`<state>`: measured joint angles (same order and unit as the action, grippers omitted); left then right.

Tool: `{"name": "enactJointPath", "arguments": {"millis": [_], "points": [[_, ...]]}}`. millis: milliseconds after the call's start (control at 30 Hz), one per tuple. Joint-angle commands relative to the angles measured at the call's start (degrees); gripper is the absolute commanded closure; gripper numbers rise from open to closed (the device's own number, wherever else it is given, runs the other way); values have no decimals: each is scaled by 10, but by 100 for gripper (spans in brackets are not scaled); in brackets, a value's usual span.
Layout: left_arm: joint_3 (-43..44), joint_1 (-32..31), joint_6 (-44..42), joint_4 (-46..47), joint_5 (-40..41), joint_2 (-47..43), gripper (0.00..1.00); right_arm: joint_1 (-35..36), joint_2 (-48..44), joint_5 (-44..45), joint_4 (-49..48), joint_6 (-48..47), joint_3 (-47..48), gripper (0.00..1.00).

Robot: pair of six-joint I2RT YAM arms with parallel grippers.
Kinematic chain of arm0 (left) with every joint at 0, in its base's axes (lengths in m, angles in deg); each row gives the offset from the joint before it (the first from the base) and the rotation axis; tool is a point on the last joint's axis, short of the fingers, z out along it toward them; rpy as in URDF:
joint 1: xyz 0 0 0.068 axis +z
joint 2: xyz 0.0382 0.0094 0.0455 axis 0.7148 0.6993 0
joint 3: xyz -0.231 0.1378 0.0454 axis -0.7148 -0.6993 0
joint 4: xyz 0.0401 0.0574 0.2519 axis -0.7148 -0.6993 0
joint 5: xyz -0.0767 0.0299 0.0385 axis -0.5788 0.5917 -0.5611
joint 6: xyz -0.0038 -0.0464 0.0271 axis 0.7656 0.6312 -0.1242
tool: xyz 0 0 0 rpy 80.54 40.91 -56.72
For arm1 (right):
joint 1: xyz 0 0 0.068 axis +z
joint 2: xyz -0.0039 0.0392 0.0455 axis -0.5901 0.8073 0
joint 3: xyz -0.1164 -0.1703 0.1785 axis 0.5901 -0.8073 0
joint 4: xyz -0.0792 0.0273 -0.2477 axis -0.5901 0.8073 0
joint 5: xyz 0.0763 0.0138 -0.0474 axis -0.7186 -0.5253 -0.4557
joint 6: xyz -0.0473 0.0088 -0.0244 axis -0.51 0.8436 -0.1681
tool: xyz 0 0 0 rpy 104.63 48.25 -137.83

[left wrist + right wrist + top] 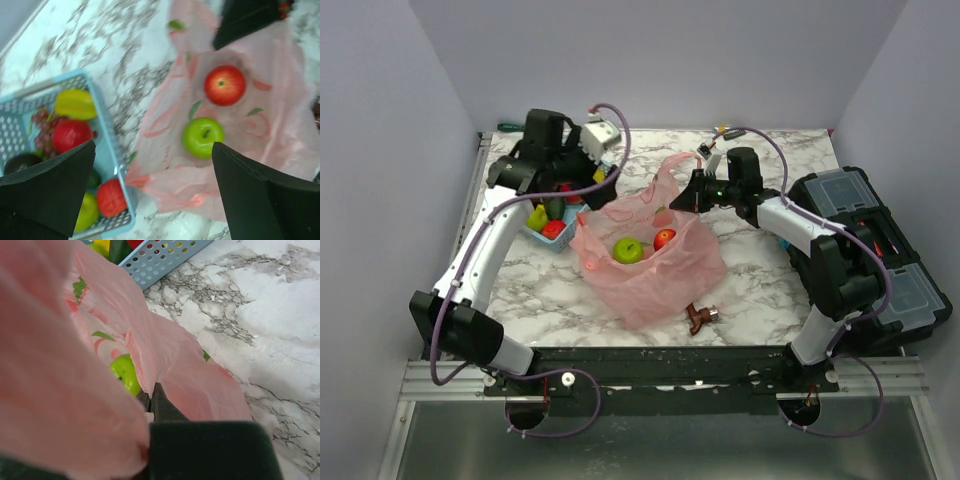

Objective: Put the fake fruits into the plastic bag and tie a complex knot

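I should next move my left gripper left in the top view, down onto the basket's still unbagged green fruit.
The pink plastic bag (650,262) lies open mid-table with a green apple (628,250) and a red apple (664,239) inside; both also show in the left wrist view, the green apple (202,137) and the red apple (225,85). My right gripper (692,197) is shut on the bag's far rim (150,355) and holds it up. My left gripper (582,192) is open and empty, high over the gap between bag and blue basket (552,222). The basket holds several fruits: yellow (75,103), red (70,135), green, dark ones. No knot shows.
A black toolbox (865,240) stands at the right edge. A small dark brown object (698,316) lies near the table's front edge below the bag. White walls close in the back and sides.
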<state>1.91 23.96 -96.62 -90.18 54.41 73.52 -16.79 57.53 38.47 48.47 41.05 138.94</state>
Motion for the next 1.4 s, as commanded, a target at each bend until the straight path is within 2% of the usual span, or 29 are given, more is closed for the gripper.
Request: {"name": "enactJointPath", "arguments": {"millis": [0, 200, 333, 667, 1067, 1200, 1367], "points": [[11, 125, 45, -37, 8, 57, 2, -3, -16, -9, 1, -9, -5, 99], [-15, 230, 63, -32, 80, 109, 7, -3, -19, -9, 5, -14, -7, 99], [-42, 258, 59, 4, 123, 134, 8, -3, -18, -10, 6, -14, -8, 99], [-30, 274, 53, 15, 149, 218, 13, -3, -17, -5, 14, -22, -6, 99], [-2, 274, 79, 3, 182, 294, 13, -3, -11, -4, 22, -28, 1, 99], [-3, 274, 82, -2, 175, 297, 19, -3, -8, -4, 23, -30, 2, 99], [-6, 274, 89, -8, 145, 259, 42, -3, -5, -3, 23, -30, 2, 99]]}}
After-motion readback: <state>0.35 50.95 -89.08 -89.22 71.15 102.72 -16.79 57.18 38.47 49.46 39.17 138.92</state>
